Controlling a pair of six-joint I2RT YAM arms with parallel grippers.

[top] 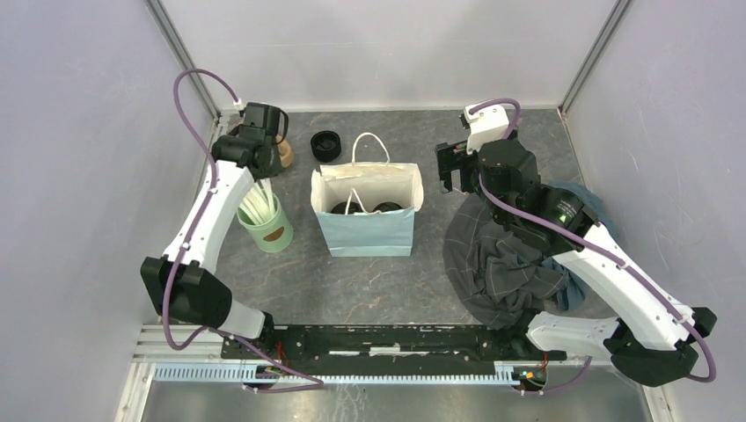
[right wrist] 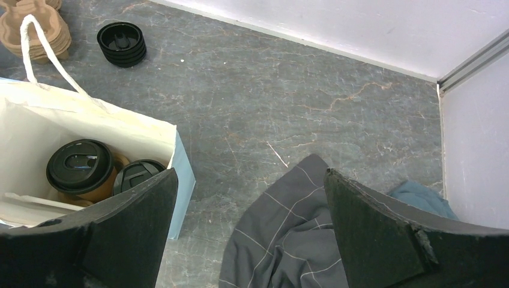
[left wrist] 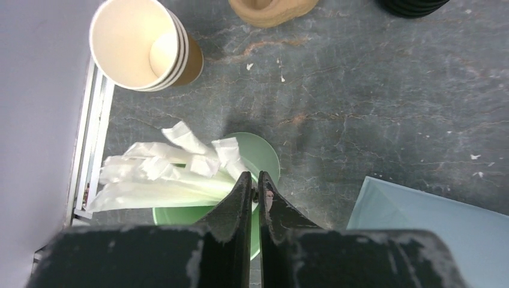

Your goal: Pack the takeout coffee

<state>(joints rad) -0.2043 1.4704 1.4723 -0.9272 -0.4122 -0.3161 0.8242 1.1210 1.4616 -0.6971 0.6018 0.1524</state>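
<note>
The bag stands to my left gripper's right in the top view, so next my left gripper should turn, swing over the bag's opening (top: 366,188) and release a white stick.
The two brown takeout cups with black sip lids (top: 343,208) (top: 387,207) stand upright inside the open light-blue paper bag (top: 368,236). The right wrist view shows one cup (right wrist: 80,168) and the second lid (right wrist: 137,174) in front of the bag's white inner wall (right wrist: 120,129). My left gripper (left wrist: 255,180) is shut, with nothing clearly between the fingers, just above the green cup (left wrist: 267,157) of white sticks (left wrist: 162,177). My right gripper (right wrist: 249,180) is wide open and empty, right of the bag, above the table and the edge of a grey cloth.
A stack of loose black lids (top: 326,145) and brown pulp carriers (top: 284,156) lie behind the bag. A stack of lidless paper cups (left wrist: 141,45) lies at the far left. A grey checked cloth (top: 497,259) and a blue cloth (right wrist: 420,198) cover the right side.
</note>
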